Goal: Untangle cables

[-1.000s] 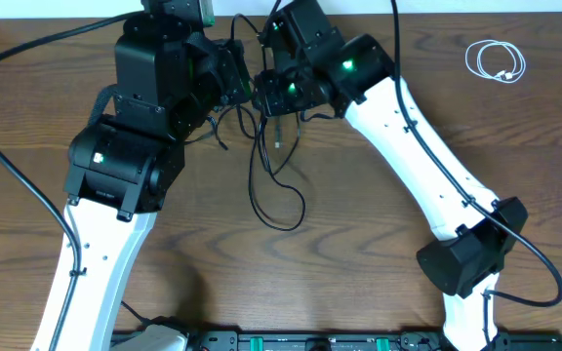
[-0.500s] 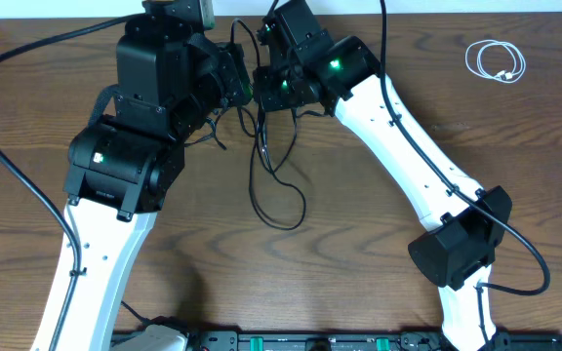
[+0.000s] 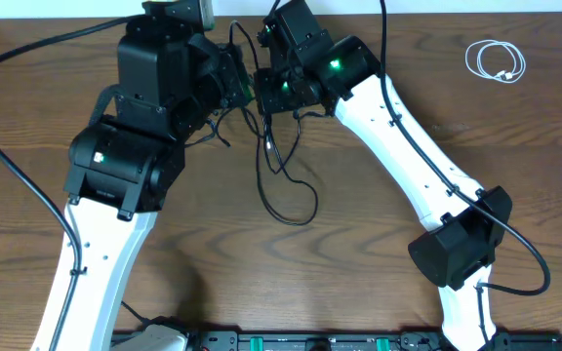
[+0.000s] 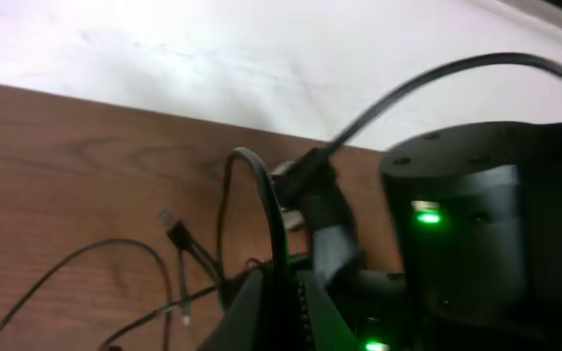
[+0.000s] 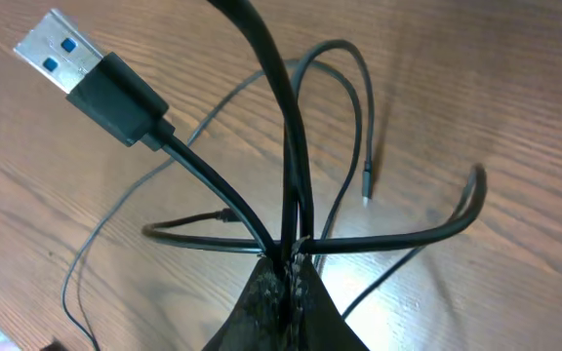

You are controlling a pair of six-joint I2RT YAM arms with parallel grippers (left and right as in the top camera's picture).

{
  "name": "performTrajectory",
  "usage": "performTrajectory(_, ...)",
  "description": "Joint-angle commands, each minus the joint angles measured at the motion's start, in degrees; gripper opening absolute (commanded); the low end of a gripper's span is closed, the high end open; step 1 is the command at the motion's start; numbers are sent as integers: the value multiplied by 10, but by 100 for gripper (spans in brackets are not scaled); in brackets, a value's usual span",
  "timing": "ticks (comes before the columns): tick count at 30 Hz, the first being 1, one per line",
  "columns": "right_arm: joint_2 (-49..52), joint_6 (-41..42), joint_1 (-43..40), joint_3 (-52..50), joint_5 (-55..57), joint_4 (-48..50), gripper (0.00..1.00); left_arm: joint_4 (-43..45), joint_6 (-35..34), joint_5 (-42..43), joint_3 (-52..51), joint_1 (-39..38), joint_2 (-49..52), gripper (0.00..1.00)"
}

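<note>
Black cable pieces are hanging crossed, so my left gripper should next pull over the bare wood to its left in the overhead view and let go of its piece of cable.
Both grippers meet at the table's far edge over the black cable, which hangs from them in loose loops onto the wood. My right gripper is shut on black cable strands that cross at its tips. One strand ends in a USB plug, and a thinner one ends in a small plug. My left gripper is shut on a black strand rising from its tips. The white cable lies coiled on its own at the far right.
The right arm's black wrist housing stands close beside the left gripper. A small loose plug end rests on the wood near it. A white wall borders the far table edge. Thick black robot wires arc along the left.
My right gripper has moved slightly up and left toward the left gripper, then shut on the black strands. The hanging loops have shifted a little to the right.
</note>
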Motion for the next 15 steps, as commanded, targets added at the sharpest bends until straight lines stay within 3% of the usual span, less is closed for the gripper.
performTrajectory(1,-18,-25,-25,-1,-1,-14,1,-13,4,-67,3,10,11,7)
performTrajectory(15,-53,-121,-245,-1,42,-107,1,-68,19,-88,3,143,26,7)
